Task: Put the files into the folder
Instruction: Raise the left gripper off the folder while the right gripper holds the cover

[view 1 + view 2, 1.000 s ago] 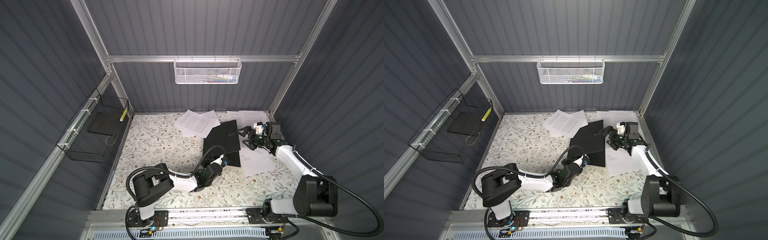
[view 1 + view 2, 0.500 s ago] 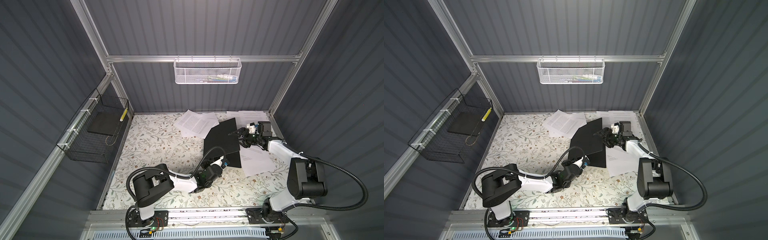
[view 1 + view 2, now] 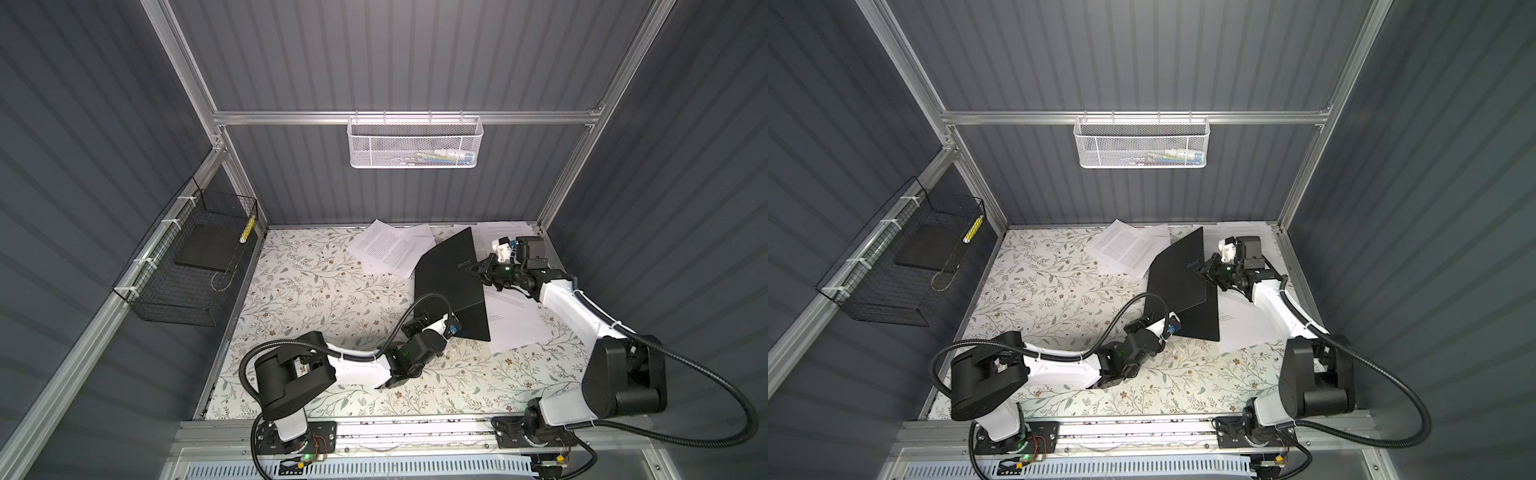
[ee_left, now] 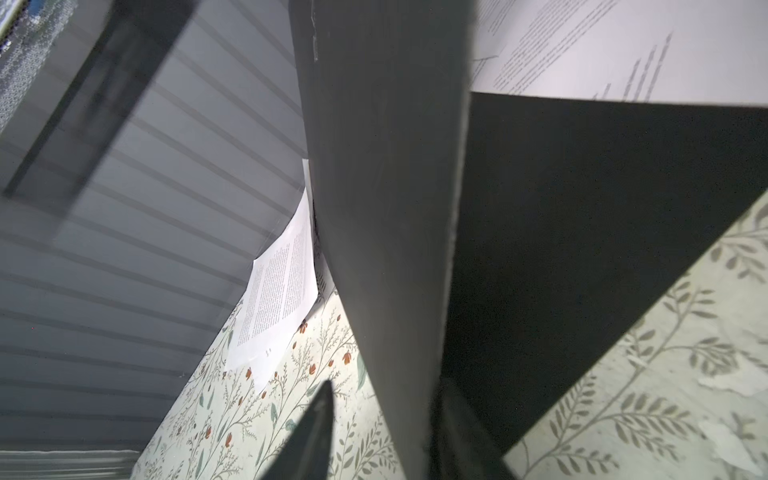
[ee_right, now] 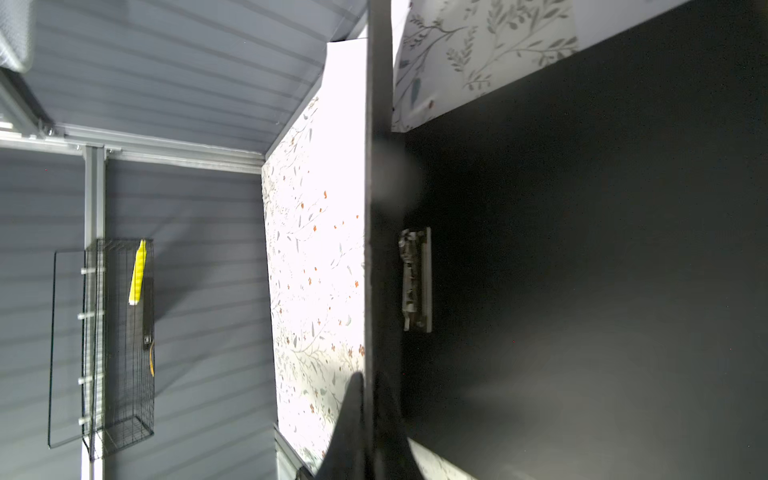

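The robot's right gripper should next swing the cover, which still leans over the inside, toward the black wire basket and let go of it, since the folder's spine (image 3: pixel 415 294) (image 5: pixel 402 352) lies that way.
The black folder (image 3: pixel 449 274) (image 3: pixel 1179 282) lies at the back right with its front cover raised on edge. My right gripper (image 3: pixel 475 269) (image 5: pixel 368 415) is shut on that cover's free edge; the metal clip (image 5: pixel 415 282) shows inside. My left gripper (image 3: pixel 456 327) (image 4: pixel 386 436) is open at the folder's near corner, the cover standing between its parted fingers (image 4: pixel 316 432). The files are white printed sheets: some lie behind the folder (image 3: pixel 390 249), some at the back right corner (image 3: pixel 505 228), and some beneath and right of it (image 3: pixel 515 320).
A black wire basket (image 3: pixel 187 270) on the left wall holds a dark grey slab (image 3: pixel 205 251) and a yellow strip (image 3: pixel 248 228). A white mesh basket (image 3: pixel 415 143) hangs on the back wall. The floral tabletop (image 3: pixel 316 299) spreads left of the folder.
My right gripper moved left to the raised cover's edge and shut on it. My left gripper, which was shut on the cover's near corner, has opened.
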Robot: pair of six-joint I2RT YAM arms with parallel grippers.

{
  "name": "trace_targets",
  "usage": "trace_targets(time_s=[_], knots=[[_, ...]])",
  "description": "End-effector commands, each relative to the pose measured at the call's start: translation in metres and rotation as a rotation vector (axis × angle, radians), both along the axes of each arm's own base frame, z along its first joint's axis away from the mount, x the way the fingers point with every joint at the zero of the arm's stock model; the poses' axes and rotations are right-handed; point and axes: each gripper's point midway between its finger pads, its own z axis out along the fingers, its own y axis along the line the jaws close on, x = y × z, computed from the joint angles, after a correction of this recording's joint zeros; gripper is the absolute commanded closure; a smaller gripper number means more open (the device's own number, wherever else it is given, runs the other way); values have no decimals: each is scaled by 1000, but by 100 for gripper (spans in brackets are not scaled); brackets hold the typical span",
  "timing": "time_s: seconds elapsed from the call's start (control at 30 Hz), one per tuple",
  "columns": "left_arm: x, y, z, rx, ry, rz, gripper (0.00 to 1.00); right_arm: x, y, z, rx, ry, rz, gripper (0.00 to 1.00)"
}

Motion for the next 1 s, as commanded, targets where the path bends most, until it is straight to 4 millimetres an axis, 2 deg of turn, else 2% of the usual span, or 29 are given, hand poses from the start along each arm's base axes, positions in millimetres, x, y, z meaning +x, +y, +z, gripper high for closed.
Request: trace_targets(time_s=[0.0,0.1,0.23,0.4,0.53,0.6,0.73,0.8,0.97], knots=[[-7,-4,50,-164,11,-24,1,-19,-5,47,-45,-104,17,100],[-20,0,72,-216,68,-73,0,-38,-8,62,-61,-122,15,100],[-35,15,98,-264,148,-106,0,-52,-5,81,-44,-154,34,100],[-53,46,125,-314,199,-123,0,-53,1,90,-81,-165,54,100],[-42,86,142,-387,211,25,0,-52,25,96,-98,-172,109,100],[-28,106,143,-417,261,127,0,-51,41,96,-100,-175,131,100],[2,151,137,-520,458,329,0,-48,66,84,-164,-163,135,100],[12,164,134,-573,567,382,0,-50,80,75,-194,-151,152,100],[23,183,127,-728,909,450,0,-48,94,56,-374,-139,129,100]])
